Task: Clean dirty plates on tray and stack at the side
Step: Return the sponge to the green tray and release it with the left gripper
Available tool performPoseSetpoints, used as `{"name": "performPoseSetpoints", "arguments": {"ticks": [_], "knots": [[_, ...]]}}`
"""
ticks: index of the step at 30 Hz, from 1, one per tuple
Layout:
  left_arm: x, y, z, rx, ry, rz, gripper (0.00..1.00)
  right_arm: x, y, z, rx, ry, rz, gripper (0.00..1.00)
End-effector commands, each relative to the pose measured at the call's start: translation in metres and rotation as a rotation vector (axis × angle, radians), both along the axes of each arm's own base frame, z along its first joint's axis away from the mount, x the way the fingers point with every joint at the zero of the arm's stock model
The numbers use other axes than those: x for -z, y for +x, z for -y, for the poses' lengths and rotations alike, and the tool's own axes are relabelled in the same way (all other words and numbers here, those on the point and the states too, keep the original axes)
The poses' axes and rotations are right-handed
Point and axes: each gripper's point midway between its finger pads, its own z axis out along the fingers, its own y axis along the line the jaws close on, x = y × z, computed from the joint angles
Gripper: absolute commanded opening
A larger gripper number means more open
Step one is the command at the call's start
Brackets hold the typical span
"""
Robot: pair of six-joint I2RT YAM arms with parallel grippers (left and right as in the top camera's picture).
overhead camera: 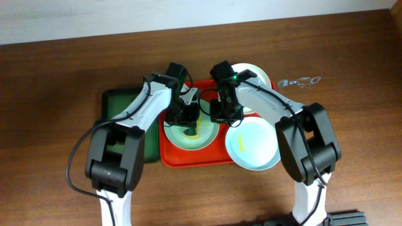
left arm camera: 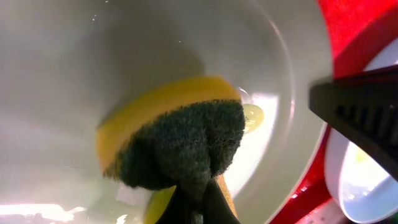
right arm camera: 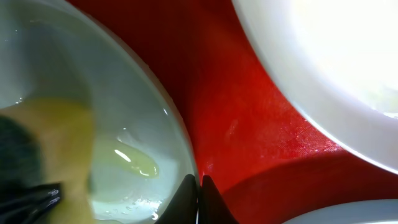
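The dark green tray (overhead camera: 124, 105) has open room, so my left gripper will lift off the plate next, then bring the yellow sponge down onto that tray.
On the orange-red tray (overhead camera: 188, 158) lies a pale plate (overhead camera: 204, 139). My left gripper (overhead camera: 188, 120) is shut on a yellow sponge with a dark green scouring face (left arm camera: 180, 140), which it presses into that plate's bowl (left arm camera: 93, 62). A wet yellow smear (right arm camera: 140, 163) lies beside the sponge. My right gripper (right arm camera: 199, 194) is shut on the plate's right rim (right arm camera: 177, 134). A pale blue plate (overhead camera: 254, 145) with a small yellow smear overlaps the tray's right edge. A white plate (overhead camera: 256, 75) sits at the back right.
A dark green tray (overhead camera: 119, 103) lies left of the orange-red one, partly under my left arm. Some clear wet marks (overhead camera: 300, 81) lie on the wooden table at the back right. Both arms crowd the tray's middle.
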Motion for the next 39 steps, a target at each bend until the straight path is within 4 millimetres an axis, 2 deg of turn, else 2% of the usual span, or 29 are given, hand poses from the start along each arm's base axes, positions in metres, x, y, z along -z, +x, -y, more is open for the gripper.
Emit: {"name": "performPoseSetpoints", "arguments": {"ticks": [1, 2, 4, 5, 8, 9, 11, 13, 14, 21, 23, 26, 27, 28, 29, 30, 32, 34, 36, 38, 39], "knots": [[-0.073, 0.027, -0.023, -0.056, -0.077, 0.163, 0.0, 0.003, -0.003, -0.003, -0.005, 0.006, -0.011, 0.04], [-0.089, 0.034, -0.052, -0.104, 0.002, 0.22, 0.0, 0.003, -0.003, -0.003, -0.005, 0.006, -0.011, 0.04], [-0.098, 0.037, -0.085, -0.151, 0.116, 0.261, 0.0, 0.003, -0.003, -0.003, -0.005, 0.006, -0.01, 0.04], [-0.096, 0.038, -0.107, -0.175, 0.21, 0.269, 0.0, 0.003, -0.003, -0.003, -0.005, 0.006, -0.01, 0.04], [-0.091, 0.038, -0.149, -0.26, 0.387, 0.262, 0.0, 0.003, -0.003, -0.003, -0.005, 0.006, -0.011, 0.04], [-0.089, 0.039, -0.157, -0.284, 0.408, 0.261, 0.0, 0.003, -0.003, -0.003, -0.005, 0.005, -0.012, 0.04], [-0.085, 0.037, -0.164, -0.296, 0.417, 0.247, 0.0, 0.003, -0.004, -0.002, -0.005, 0.004, -0.014, 0.04], [-0.075, 0.031, -0.187, -0.387, 0.509, 0.224, 0.0, 0.003, -0.005, -0.002, -0.005, 0.003, -0.018, 0.04], [-0.071, 0.03, -0.192, -0.403, 0.523, 0.219, 0.0, 0.003, -0.005, -0.002, -0.005, 0.002, -0.018, 0.04], [-0.024, 0.014, -0.213, -0.477, 0.539, 0.17, 0.0, 0.003, -0.006, -0.002, -0.005, 0.001, -0.023, 0.04], [-0.019, 0.014, -0.221, -0.502, 0.536, 0.165, 0.0, 0.003, -0.006, -0.001, -0.005, 0.0, -0.025, 0.04], [-0.017, 0.014, -0.22, -0.508, 0.522, 0.163, 0.0, 0.003, -0.006, -0.001, -0.005, 0.0, -0.025, 0.04], [-0.017, 0.014, -0.22, -0.507, 0.522, 0.162, 0.11, 0.003, -0.006, -0.001, -0.005, 0.0, -0.025, 0.04], [-0.017, 0.013, -0.22, -0.506, 0.521, 0.159, 0.31, 0.003, -0.007, -0.001, -0.005, 0.0, -0.025, 0.04], [-0.018, 0.012, -0.218, -0.504, 0.507, 0.152, 0.41, 0.003, -0.007, -0.001, -0.005, 0.0, -0.025, 0.04], [-0.019, 0.012, -0.215, -0.503, 0.49, 0.147, 0.49, 0.003, -0.007, -0.001, -0.005, 0.0, -0.025, 0.04], [-0.036, 0.019, -0.213, -0.509, 0.476, 0.166, 0.56, 0.003, -0.007, -0.001, -0.005, 0.0, -0.025, 0.04], [-0.068, 0.032, -0.211, -0.524, 0.454, 0.224, 0.64, 0.003, -0.007, -0.001, -0.005, -0.001, -0.026, 0.04], [-0.108, 0.045, -0.21, -0.545, 0.425, 0.301, 0.76, 0.003, -0.007, -0.001, -0.005, -0.001, -0.026, 0.04], [-0.142, 0.053, -0.21, -0.562, 0.401, 0.368, 0.97, 0.003, -0.008, -0.001, -0.005, -0.003, -0.031, 0.04], [-0.157, 0.054, -0.21, -0.569, 0.388, 0.401, 0.99, 0.004, -0.008, -0.001, -0.005, -0.003, -0.032, 0.04]]}}
